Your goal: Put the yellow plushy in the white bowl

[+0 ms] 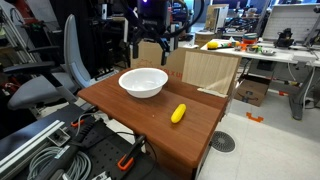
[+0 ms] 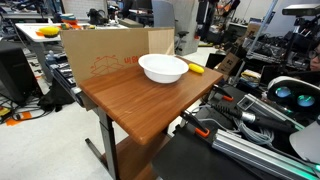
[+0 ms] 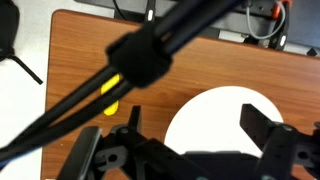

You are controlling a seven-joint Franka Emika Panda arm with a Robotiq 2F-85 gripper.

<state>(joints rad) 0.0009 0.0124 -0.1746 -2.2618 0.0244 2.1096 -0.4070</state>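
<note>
I need to move my gripper from above the bowl (image 1: 143,82) toward the left in the wrist view and lower it around the yellow plushy (image 1: 178,114), because the plushy is outside the bowl.
The white bowl (image 1: 143,82) stands on the wooden table (image 1: 150,125) near its far side; it also shows in the other exterior view (image 2: 163,68). The yellow plushy (image 1: 178,114) lies on the table a short way from the bowl, apart from it (image 2: 196,69). My gripper (image 1: 150,48) hangs open and empty above the bowl. In the wrist view my open jaws (image 3: 190,112) frame the bowl (image 3: 225,115), and the plushy (image 3: 108,90) is a yellow patch mostly hidden behind a black cable.
A cardboard box (image 1: 210,70) (image 2: 110,50) stands against the table's far edge behind the bowl. An office chair (image 1: 60,70) is beside the table. Cables and gear (image 1: 60,150) lie below the near edge. A thick black cable (image 3: 140,60) crosses the wrist view.
</note>
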